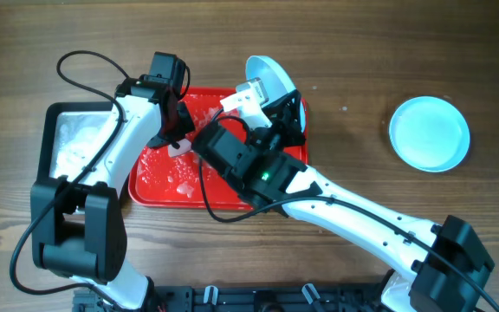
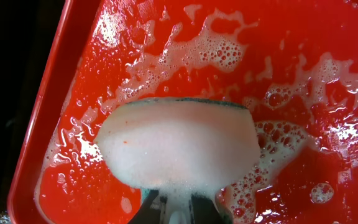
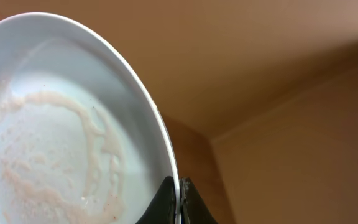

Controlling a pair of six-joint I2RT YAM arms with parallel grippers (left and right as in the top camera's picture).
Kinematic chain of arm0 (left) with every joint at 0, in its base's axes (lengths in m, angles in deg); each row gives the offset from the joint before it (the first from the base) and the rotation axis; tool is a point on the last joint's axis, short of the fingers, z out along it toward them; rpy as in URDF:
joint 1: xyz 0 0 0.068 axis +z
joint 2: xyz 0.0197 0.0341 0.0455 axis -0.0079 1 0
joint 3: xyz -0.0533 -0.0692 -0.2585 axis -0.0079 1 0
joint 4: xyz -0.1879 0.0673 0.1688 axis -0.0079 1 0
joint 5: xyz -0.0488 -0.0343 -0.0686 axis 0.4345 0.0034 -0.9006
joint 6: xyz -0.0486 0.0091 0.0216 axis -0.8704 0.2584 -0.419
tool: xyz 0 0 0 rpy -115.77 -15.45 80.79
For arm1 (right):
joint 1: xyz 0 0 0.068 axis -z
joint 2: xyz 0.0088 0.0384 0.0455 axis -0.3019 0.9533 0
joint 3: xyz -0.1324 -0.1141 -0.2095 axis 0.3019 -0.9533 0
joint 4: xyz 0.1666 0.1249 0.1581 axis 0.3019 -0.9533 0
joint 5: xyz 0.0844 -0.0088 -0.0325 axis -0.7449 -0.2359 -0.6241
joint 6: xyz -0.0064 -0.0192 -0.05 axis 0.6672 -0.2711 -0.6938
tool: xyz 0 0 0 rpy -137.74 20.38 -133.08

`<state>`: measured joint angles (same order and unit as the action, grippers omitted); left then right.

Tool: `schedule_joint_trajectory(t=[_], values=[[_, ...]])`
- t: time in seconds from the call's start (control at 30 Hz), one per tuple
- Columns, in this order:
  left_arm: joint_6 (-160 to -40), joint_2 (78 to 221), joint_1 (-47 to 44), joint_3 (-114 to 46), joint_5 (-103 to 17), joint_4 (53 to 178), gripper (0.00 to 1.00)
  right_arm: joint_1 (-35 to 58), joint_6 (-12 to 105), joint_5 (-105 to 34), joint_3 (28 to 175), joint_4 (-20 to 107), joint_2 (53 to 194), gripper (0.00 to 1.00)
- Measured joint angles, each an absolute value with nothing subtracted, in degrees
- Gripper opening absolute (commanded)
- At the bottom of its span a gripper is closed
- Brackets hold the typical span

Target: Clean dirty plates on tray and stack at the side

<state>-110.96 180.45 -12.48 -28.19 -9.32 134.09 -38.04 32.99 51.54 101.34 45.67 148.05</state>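
The pan's bottom is free of plates. Next, my left gripper lifts across the tray's rim, lowers into the grey pan (image 1: pixel 77 144) and releases the sponge (image 1: pixel 180 149).
The red tray (image 1: pixel 145 186) lies at the middle of the table, wet and streaked with white foam (image 2: pixel 216 50). My left gripper (image 1: pixel 177 132) (image 2: pixel 180 210) is shut on a foam-covered sponge (image 1: pixel 180 149) (image 2: pixel 179 143), which is held up above the tray near its left rim (image 2: pixel 39 130). My right gripper (image 1: pixel 256 97) (image 3: pixel 179 200) is shut on the rim of a pale plate (image 1: pixel 271 76) (image 3: pixel 55 118), holding it tilted on edge over the tray's far right corner. Its face carries pinkish soapy smears. A second plate (image 1: pixel 430 133) rests flat on the table at the right.
A grey metal pan (image 1: pixel 76 139) with a black rim sits just left of the tray, under the left arm. The right arm crosses the tray's near right corner. Bare wooden table (image 1: pixel 353 78) lies between the tray and the plate at the right.
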Motion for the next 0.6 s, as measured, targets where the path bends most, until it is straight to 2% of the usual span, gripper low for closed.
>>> schedule_joint_trajectory(t=[0.4,0.6], values=[[-110.93,180.43,-12.33,-28.25,-9.54,134.94,0.04,-37.94,55.72,31.45,96.82,36.27,146.24,0.04],[-103.85,176.96,-7.19,-33.48,-10.7,142.0,0.04,-32.89,59.67,14.6,96.82,36.12,139.4,0.04]])
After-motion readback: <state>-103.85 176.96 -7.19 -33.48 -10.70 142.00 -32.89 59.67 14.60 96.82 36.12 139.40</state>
